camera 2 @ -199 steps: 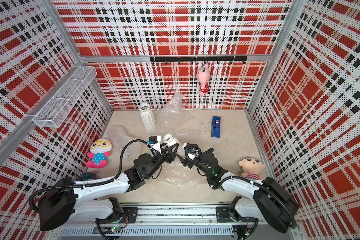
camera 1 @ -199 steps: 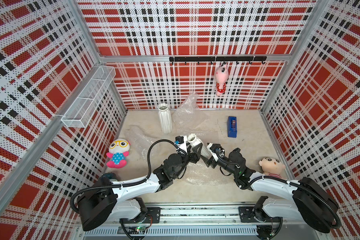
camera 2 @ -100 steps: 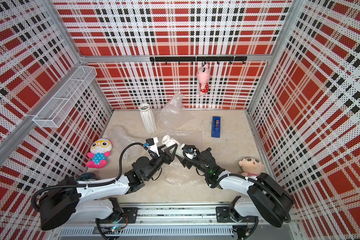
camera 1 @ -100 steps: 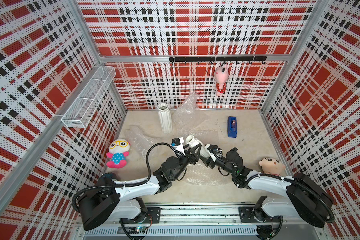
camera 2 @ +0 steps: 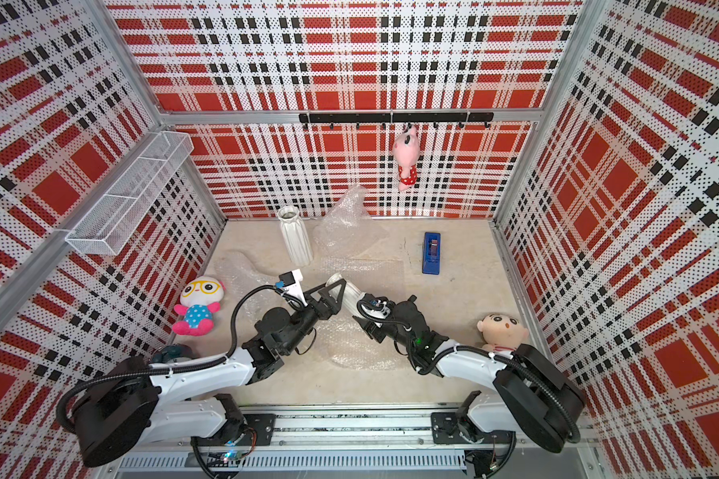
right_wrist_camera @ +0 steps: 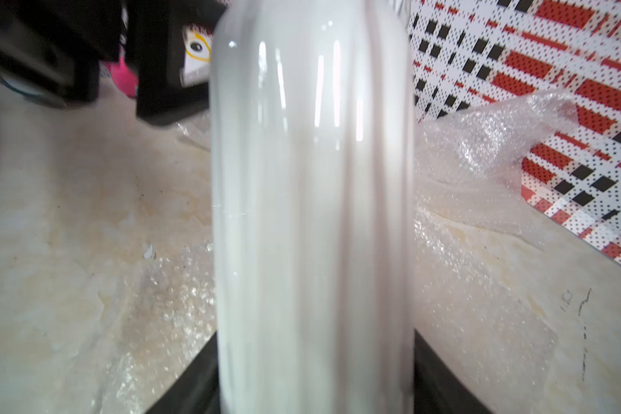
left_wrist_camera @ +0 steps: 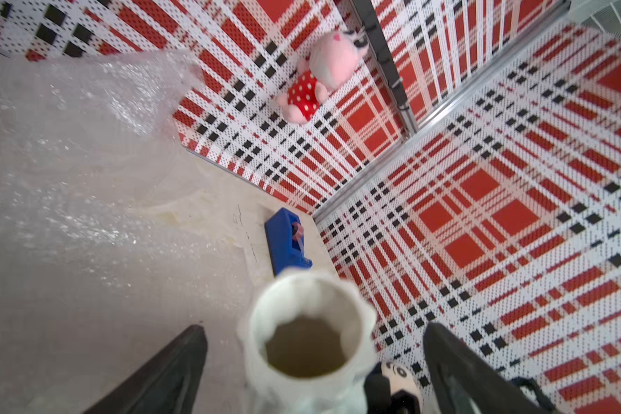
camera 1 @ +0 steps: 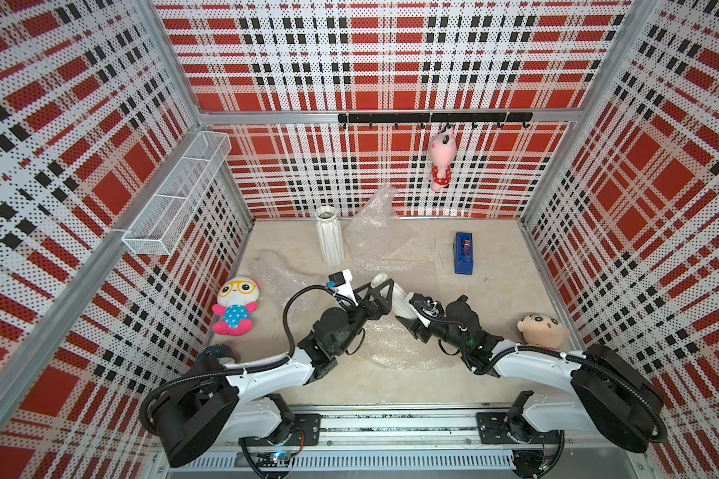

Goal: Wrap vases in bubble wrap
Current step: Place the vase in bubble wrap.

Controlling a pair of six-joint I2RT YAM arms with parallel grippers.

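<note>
The robot will lower its right gripper next, lay the tilted vase on its side on the near half of the bubble wrap (camera 1: 391, 342) (right_wrist_camera: 164, 327), which lies flat and bare below the gripper, and let go of the vase.
A short white ribbed vase (camera 1: 396, 295) hangs tilted above the floor in both top views, its mouth toward my left gripper (camera 1: 380, 290). My right gripper (right_wrist_camera: 314, 358) is shut on the vase's body (right_wrist_camera: 312, 200), with both fingers pressed to its sides. The left gripper (left_wrist_camera: 314, 329) stands open around the vase's mouth (left_wrist_camera: 307, 340), with a gap on each side. A taller white ribbed vase (camera 1: 328, 236) stands upright at the back. One sheet of bubble wrap (camera 1: 391, 342) lies flat under the grippers. A crumpled piece (camera 1: 372, 228) rises at the back and another sheet (camera 1: 275, 278) lies at the left.
A blue tape dispenser (camera 1: 463, 253) lies at the back right. A plush doll with glasses (camera 1: 235, 305) sits by the left wall and a plush boy's head (camera 1: 542, 329) by the right wall. A pink plush (camera 1: 441, 159) hangs from the rear hook rail. A wire basket (camera 1: 175, 195) is fixed to the left wall.
The left jaws have spread wide off the short vase. The right jaws have closed onto its body. The vase now leans over further between the two arms.
</note>
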